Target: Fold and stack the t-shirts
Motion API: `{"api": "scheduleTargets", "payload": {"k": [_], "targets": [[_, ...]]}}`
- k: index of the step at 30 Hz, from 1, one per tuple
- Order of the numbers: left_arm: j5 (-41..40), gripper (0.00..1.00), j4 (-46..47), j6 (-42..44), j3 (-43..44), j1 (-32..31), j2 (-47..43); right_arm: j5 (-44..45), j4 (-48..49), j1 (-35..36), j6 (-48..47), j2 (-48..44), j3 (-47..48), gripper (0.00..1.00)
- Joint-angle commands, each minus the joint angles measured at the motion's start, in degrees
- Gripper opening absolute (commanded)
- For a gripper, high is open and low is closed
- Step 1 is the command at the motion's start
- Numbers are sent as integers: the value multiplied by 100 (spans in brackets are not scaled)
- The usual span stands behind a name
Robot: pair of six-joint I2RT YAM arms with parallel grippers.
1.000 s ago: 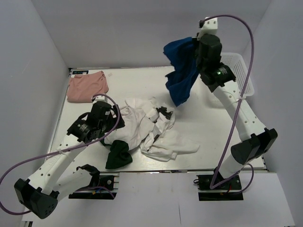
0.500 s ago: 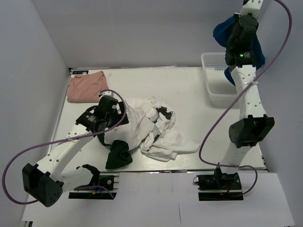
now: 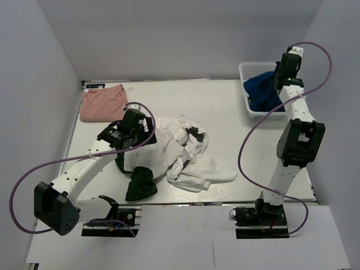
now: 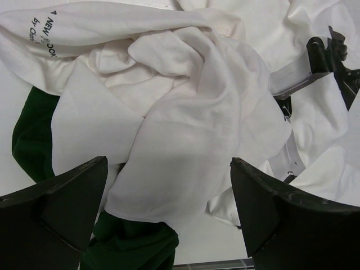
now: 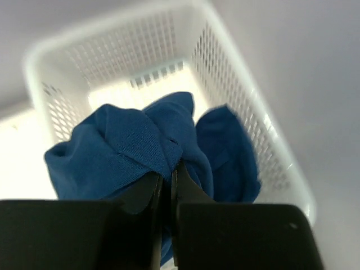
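Observation:
I need to lower my right gripper into the white lattice basket next. Then I need to let go of the royal blue t-shirt (image 3: 263,94).
The royal blue t-shirt (image 3: 263,94) hangs bunched into the white lattice basket (image 3: 247,71) at the far right; my right gripper (image 3: 279,80) is shut on its cloth, which also shows in the right wrist view (image 5: 129,152). The white tee with dark green sleeves (image 3: 169,149) lies crumpled mid-table, tangled with a white tee (image 3: 205,169) with a black print. My left gripper (image 3: 140,128) is open just above that heap; in the left wrist view white cloth (image 4: 185,140) and a green sleeve (image 4: 34,140) lie below the spread jaws. The salmon-pink tee (image 3: 103,103) lies folded far left.
The basket's far wall (image 5: 140,50) stands behind the blue cloth. A green sleeve (image 3: 140,184) trails toward the near table edge. White enclosure walls stand on three sides. Purple cables loop from both arms.
My right arm has swung the blue tee from mid-table over to the far right and lowered it into the basket. My left gripper has moved slightly farther over the white heap.

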Motion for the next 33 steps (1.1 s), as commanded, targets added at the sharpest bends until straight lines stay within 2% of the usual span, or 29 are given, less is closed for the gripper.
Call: {"api": "scheduleTargets", "payload": {"k": [1, 5, 7, 11, 14, 15, 16, 18, 22, 26, 29, 32, 33], "targets": [[57, 100, 90, 60, 212, 36, -173, 25, -500, -88, 808, 294, 129, 0], [57, 100, -24, 60, 160, 36, -332, 315, -1475, -211, 1021, 973, 849, 0], [57, 100, -24, 60, 29, 36, -524, 245, -1530, -185, 802, 1280, 946, 0], [57, 100, -24, 60, -25, 36, -665, 183, -1538, -202, 670, 1535, 1096, 10], [57, 100, -24, 7, -25, 36, -666, 140, -1661, -202, 486, 1423, 1385, 32], [57, 100, -24, 7, -25, 36, -666, 70, -1653, -185, 441, 1361, 1499, 59], [57, 100, -24, 7, -25, 36, -666, -9, -1661, -202, 371, 1221, 1561, 75], [118, 100, 46, 7, -25, 36, -666, -343, -1749, -167, 248, 957, 1755, 90], [181, 100, 99, -45, -77, 36, -718, -678, -1802, 78, -173, 43, 1642, 90], [242, 100, 29, -98, -218, 36, -928, -1089, -1758, 605, -385, -809, 922, 90], [242, 100, -33, -212, -410, 36, -1148, -1589, -1504, 1439, -54, -1678, 26, 90], [312, 100, -111, -274, -491, 36, -1210, -2312, -873, 2237, 481, -2356, -1858, 90], [312, 100, -164, -274, -552, 36, -1210, -2408, -818, 2372, 563, -2358, -2109, 90]]}}
